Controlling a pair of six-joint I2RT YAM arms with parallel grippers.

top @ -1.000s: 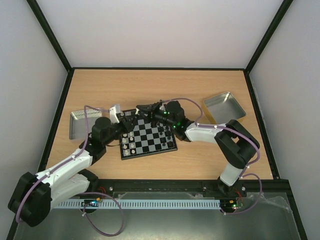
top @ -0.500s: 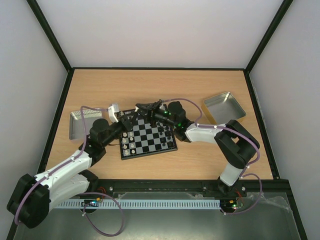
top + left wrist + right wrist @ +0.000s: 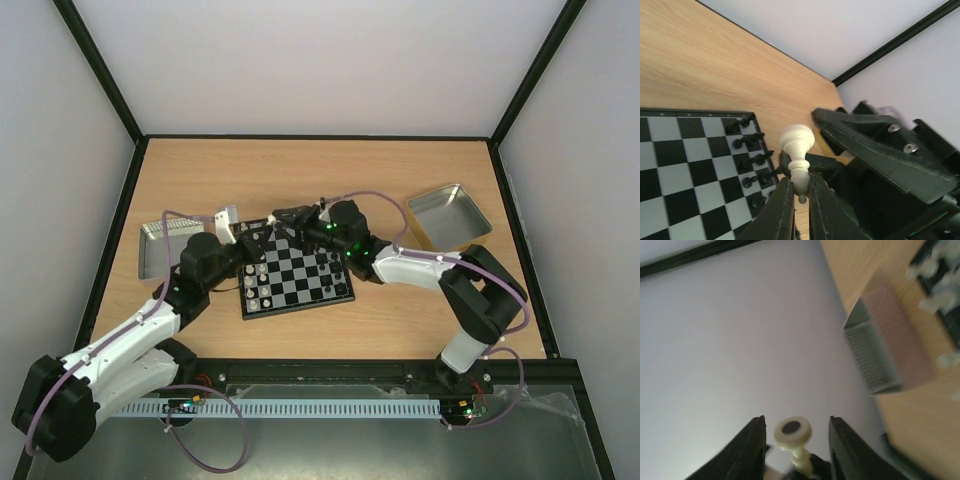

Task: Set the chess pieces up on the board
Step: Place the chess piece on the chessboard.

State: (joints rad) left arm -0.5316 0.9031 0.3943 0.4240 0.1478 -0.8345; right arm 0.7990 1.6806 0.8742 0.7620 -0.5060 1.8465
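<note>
The left gripper turns downward and lowers the piece onto the cream-white pieces' outer row to release next, since the piece's base faces away from the fingers.
The board (image 3: 300, 278) lies mid-table, with cream-white chess pieces (image 3: 262, 285) along its left side and black ones (image 3: 335, 276) along its right. Both grippers meet above its back edge. My left gripper (image 3: 800, 179) is shut on the head of a cream-white piece (image 3: 796, 142), whose round base points away from the camera. The right gripper (image 3: 796, 420) is open around that same piece (image 3: 792, 429); its fingers (image 3: 752, 440) stand apart from the base on both sides. In the top view, the left gripper (image 3: 262, 237) and right gripper (image 3: 283, 216) nearly touch, and the held piece shows as a small white spot between their tips.
A silver tin (image 3: 160, 245) lies left of the board and another tin (image 3: 450, 212) at the back right. The left wrist view shows black pieces (image 3: 747, 150) along the board's (image 3: 680, 170) edge, with the right arm's black gripper body (image 3: 875, 145) close by.
My left gripper has closed on the cream-white piece. The right gripper has opened off it. The left arm shifted slightly left, the right arm slightly right.
</note>
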